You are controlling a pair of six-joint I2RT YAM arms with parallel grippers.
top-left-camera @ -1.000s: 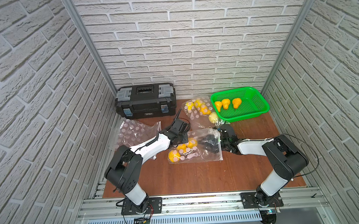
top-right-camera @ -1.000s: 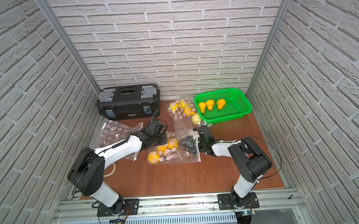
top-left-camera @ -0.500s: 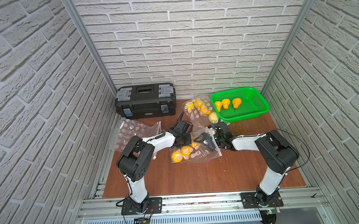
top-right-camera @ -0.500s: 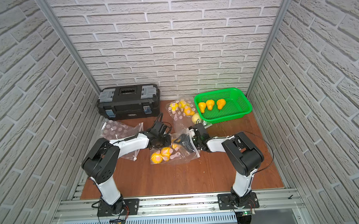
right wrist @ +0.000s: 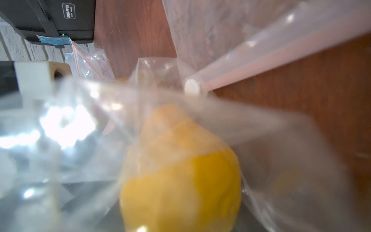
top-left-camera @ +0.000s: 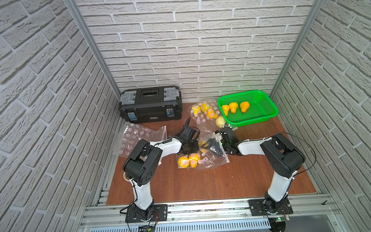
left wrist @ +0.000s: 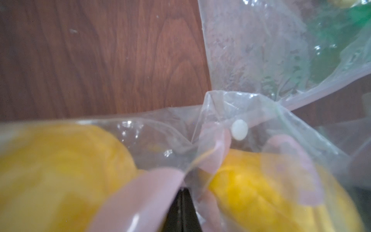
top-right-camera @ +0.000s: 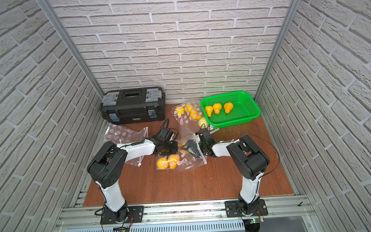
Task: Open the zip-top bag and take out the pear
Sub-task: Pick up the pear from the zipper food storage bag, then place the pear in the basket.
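Note:
The green basket holds pears and stands outward of the bag's opening, so next my right gripper will move out of the bag's opening and up over the basket to release this pear.
A clear zip-top bag (top-left-camera: 213,161) with pink dots lies mid-table and holds several yellow pears (top-left-camera: 188,161). My left gripper (top-left-camera: 192,146) is at its left side; in the left wrist view its black jaws (left wrist: 183,190) are shut on a fold of bag film, between two pears. The white slider (left wrist: 239,129) sits on the pink zip strip. My right gripper (top-left-camera: 210,144) reaches into the bag's mouth from the right. In the right wrist view a yellow pear (right wrist: 180,172) fills the space at the jaws, which stay hidden.
A black toolbox (top-left-camera: 150,104) stands at the back left. A green basket (top-left-camera: 266,113) at the back right holds three pears. A second bag of pears (top-left-camera: 204,112) and a pale pear (top-left-camera: 220,121) lie beside it. An empty dotted bag (top-left-camera: 139,134) lies left.
Both arms have reached further in toward the bag. My left gripper has closed on the bag film. My right gripper has pushed leftward into the bag's mouth, up to a pear.

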